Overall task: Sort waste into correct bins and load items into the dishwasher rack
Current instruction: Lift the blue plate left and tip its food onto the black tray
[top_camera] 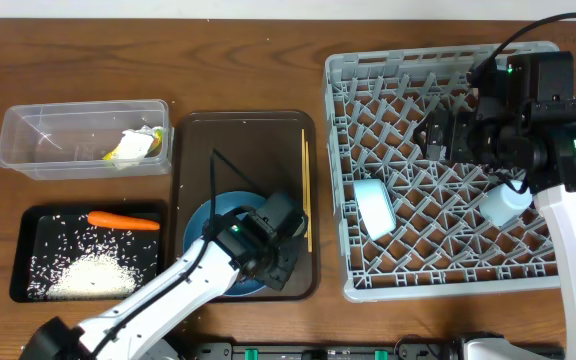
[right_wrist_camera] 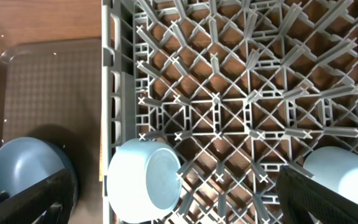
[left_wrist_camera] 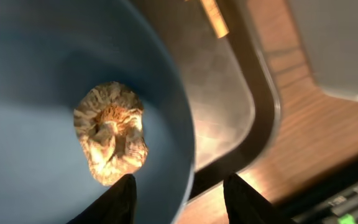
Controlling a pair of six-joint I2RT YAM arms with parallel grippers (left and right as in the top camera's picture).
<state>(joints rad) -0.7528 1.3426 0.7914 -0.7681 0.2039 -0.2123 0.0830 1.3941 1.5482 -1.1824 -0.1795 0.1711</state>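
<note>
I should next lower my left gripper so it straddles the plate's rim [left_wrist_camera: 179, 199] and close it. The plate's rim runs between my open fingers, and the lump is off to one side.
The dark blue plate [top_camera: 208, 225] lies on the brown serving tray [top_camera: 243, 135] with the brown food lump [left_wrist_camera: 112, 132] on it. My left gripper [top_camera: 273, 250] is open and straddles the plate's rim [left_wrist_camera: 179, 199], one finger beside the lump. The chopsticks [top_camera: 306, 190] lie along the tray's right side. The grey dishwasher rack [top_camera: 418, 80] holds the pale blue bowl [top_camera: 375, 207] on its side and the light blue cup [top_camera: 505, 205]. My right gripper [top_camera: 446, 135] hovers open over the rack [right_wrist_camera: 176, 186]. The pink cup is out of view.
The clear tub [top_camera: 58, 125] at the back left holds the yellow wrapper [top_camera: 123, 150] and white tissue [top_camera: 143, 140]. The black tray [top_camera: 28, 220] at the front left holds the carrot [top_camera: 123, 220] and rice [top_camera: 93, 272].
</note>
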